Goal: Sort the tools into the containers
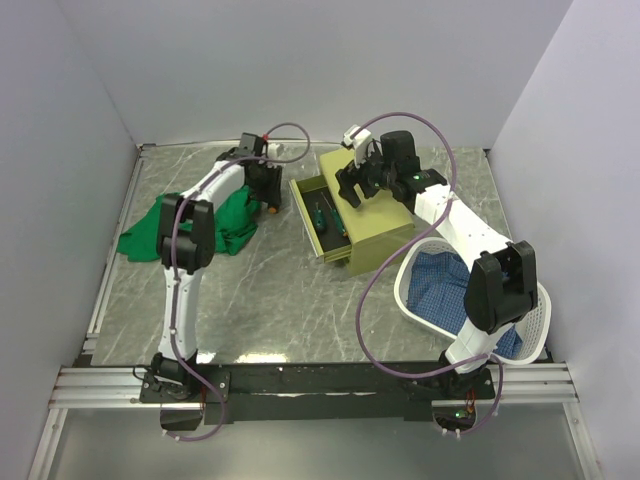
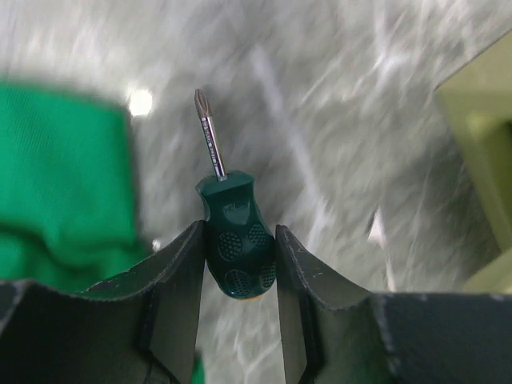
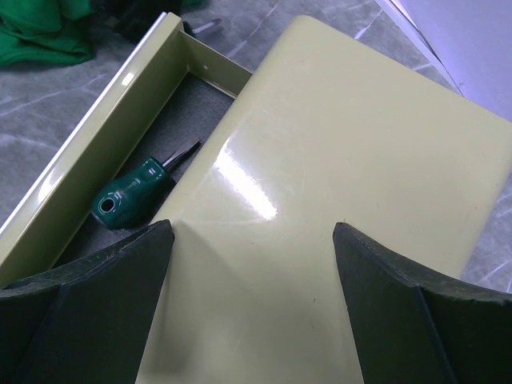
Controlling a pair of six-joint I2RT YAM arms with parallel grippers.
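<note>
My left gripper will next move up and to the right in the top view over the open drawer (image 1: 318, 215) to release the held screwdriver, because similar screwdrivers lie inside it.
My left gripper (image 2: 238, 248) is shut on the green handle of a stubby screwdriver (image 2: 234, 240), its metal tip pointing away over the marble table. In the top view that gripper (image 1: 268, 195) hangs between the green cloth and the chest. The olive-yellow chest (image 1: 375, 215) stands mid-table with its top drawer (image 1: 318, 215) pulled out to the left, screwdrivers (image 1: 322, 213) lying inside. My right gripper (image 3: 252, 240) is open and empty, just above the chest's top (image 3: 344, 184). A green-handled screwdriver (image 3: 132, 200) lies in the drawer (image 3: 88, 152). The hammer and hex keys are out of view.
A green cloth (image 1: 195, 228) lies crumpled left of the chest, also in the left wrist view (image 2: 60, 176). A white basket (image 1: 535, 325) holding blue fabric sits at the right front. Grey walls enclose the table.
</note>
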